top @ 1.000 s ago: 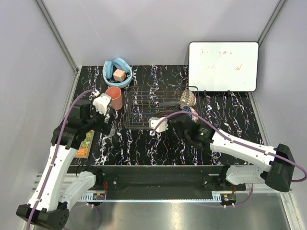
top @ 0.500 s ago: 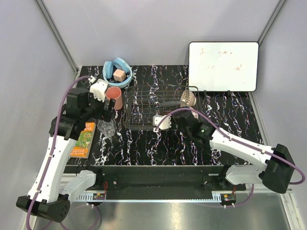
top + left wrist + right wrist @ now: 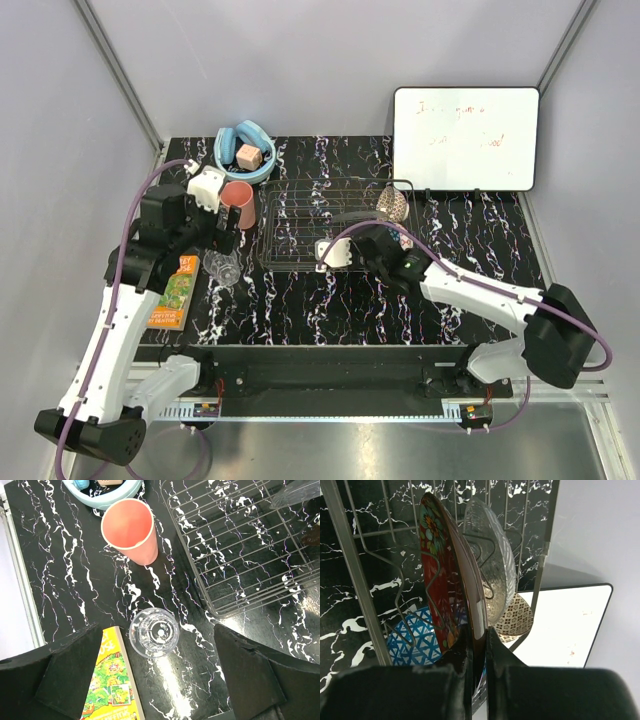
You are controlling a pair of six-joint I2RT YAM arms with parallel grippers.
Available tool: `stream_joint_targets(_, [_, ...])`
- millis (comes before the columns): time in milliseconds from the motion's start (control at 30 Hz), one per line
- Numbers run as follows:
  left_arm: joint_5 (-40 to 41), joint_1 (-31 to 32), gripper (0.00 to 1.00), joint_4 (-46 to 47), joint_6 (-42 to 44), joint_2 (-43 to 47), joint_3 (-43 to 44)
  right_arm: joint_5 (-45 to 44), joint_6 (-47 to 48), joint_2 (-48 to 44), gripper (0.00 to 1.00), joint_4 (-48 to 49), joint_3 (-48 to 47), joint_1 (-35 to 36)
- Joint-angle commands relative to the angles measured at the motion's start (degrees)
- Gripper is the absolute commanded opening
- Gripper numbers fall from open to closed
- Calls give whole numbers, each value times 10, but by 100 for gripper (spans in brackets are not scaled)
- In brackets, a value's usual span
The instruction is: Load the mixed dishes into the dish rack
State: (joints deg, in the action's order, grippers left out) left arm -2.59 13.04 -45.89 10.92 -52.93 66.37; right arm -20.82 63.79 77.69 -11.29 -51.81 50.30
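My right gripper lowers the red floral bowl (image 3: 442, 575) slightly between the wires of the dish rack next, then releases the bowl's rim.
My right gripper (image 3: 479, 645) is shut on the rim of the red floral bowl (image 3: 442, 575), which stands on edge in the dish rack (image 3: 350, 575) wires. Behind it stand the clear glass bowl (image 3: 495, 565) and the pale speckled bowl (image 3: 517, 620). The blue patterned bowl (image 3: 415, 642) lies below. My left gripper (image 3: 160, 680) is open above the table, with the clear glass tumbler (image 3: 153, 632) upright just ahead of its fingers. The salmon-pink cup (image 3: 131, 527) stands upright left of the rack (image 3: 240, 550). In the top view the rack (image 3: 300, 225) sits mid-table.
A yellow picture book (image 3: 117, 680) lies beside the tumbler under my left finger. The light-blue headphone-like ring (image 3: 245, 152) with a wooden block sits at the back left. The white whiteboard (image 3: 465, 138) leans at the back right behind the rack.
My left arm has pulled back and up, uncovering the book and tumbler. My right gripper has shifted slightly left along the rack with the red bowl in it.
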Motion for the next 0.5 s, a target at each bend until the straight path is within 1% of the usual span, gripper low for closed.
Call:
stream_joint_targets(0, [14, -2, 99, 37, -1, 10, -5, 7, -27, 8, 0, 55, -7, -10])
stream_joint_targets(167, [24, -2, 99, 46, 11, 4, -20, 23, -67, 27, 0, 70, 5, -20])
stream_joint_targets(200, [40, -3, 99, 50, 16, 0, -25, 25, -74, 29, 0, 75, 7, -24])
stream_joint_targets(333, [61, -3, 99, 67, 31, 1, -53, 12, -86, 38, 0, 93, 14, -30])
stream_joint_targets(367, [61, -3, 99, 67, 32, 0, -55, 8, -89, 39, 5, 96, 17, -31])
stream_joint_targets(400, [57, -3, 99, 68, 34, 1, -60, -3, -95, 40, 12, 108, 21, -31])
stream_joint_targets(433, [53, -3, 99, 67, 38, 2, -62, -7, -98, 39, 25, 110, 29, -34])
stream_joint_targets(467, [51, -3, 99, 67, 38, 2, -63, -12, -108, 38, 32, 135, 34, -35])
